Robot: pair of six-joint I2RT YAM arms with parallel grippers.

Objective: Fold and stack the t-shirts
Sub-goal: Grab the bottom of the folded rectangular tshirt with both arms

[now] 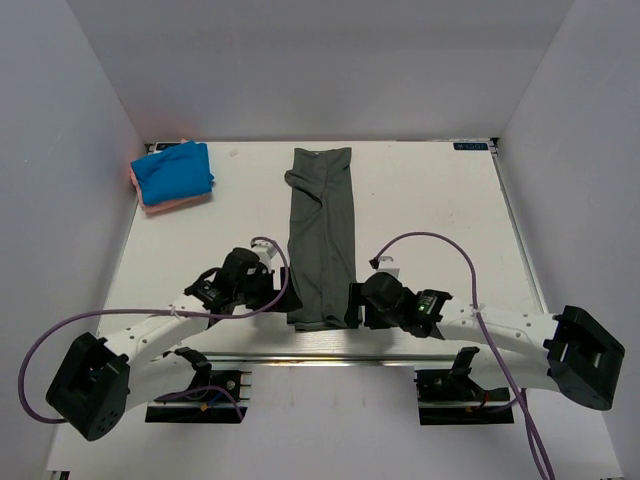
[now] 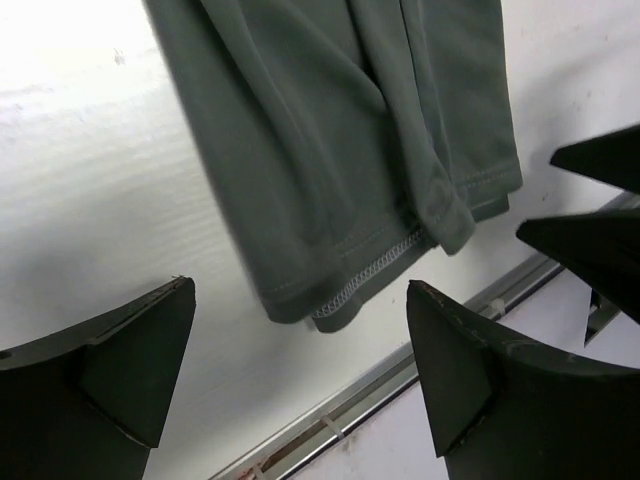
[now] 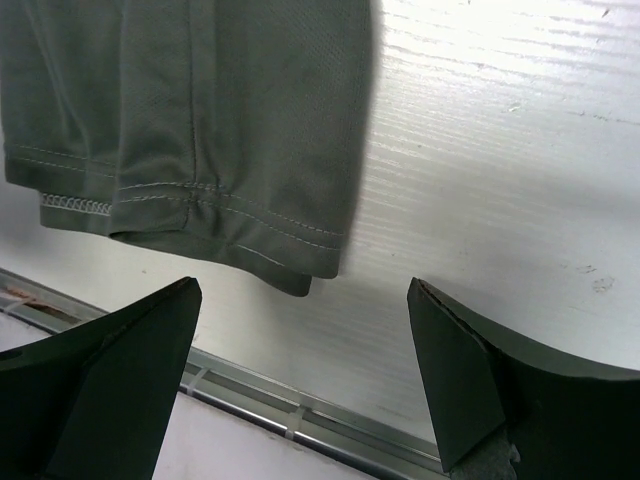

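I should next move my right gripper down onto the t-shirt's near hem corner (image 1: 352, 325) (image 3: 322, 262), with one finger on each side of the hem's edge. The corner is just beyond the gripper's open fingers.
The dark grey-green t-shirt (image 1: 321, 235) lies folded into a long narrow strip down the middle of the white table, its hem toward the arms. My left gripper (image 1: 268, 287) is at the hem's left corner and stands open; in its wrist view (image 2: 300, 288) the stitched hem (image 2: 330, 150) lies just beyond the fingertips. My right gripper (image 1: 356, 303) is open at the hem's right corner (image 3: 302, 285), with the cloth (image 3: 200, 100) ahead of its left finger. Neither gripper holds anything. A folded bright blue t-shirt (image 1: 172, 172) rests on a salmon-pink one (image 1: 178, 203) at the far left.
White walls close in the table on three sides (image 1: 60, 200). A metal rail (image 1: 320, 355) runs along the near edge, close under both grippers (image 2: 380, 385) (image 3: 300, 405). Purple cables (image 1: 440, 240) loop above each arm. The right gripper's fingers (image 2: 600, 210) show in the left wrist view.
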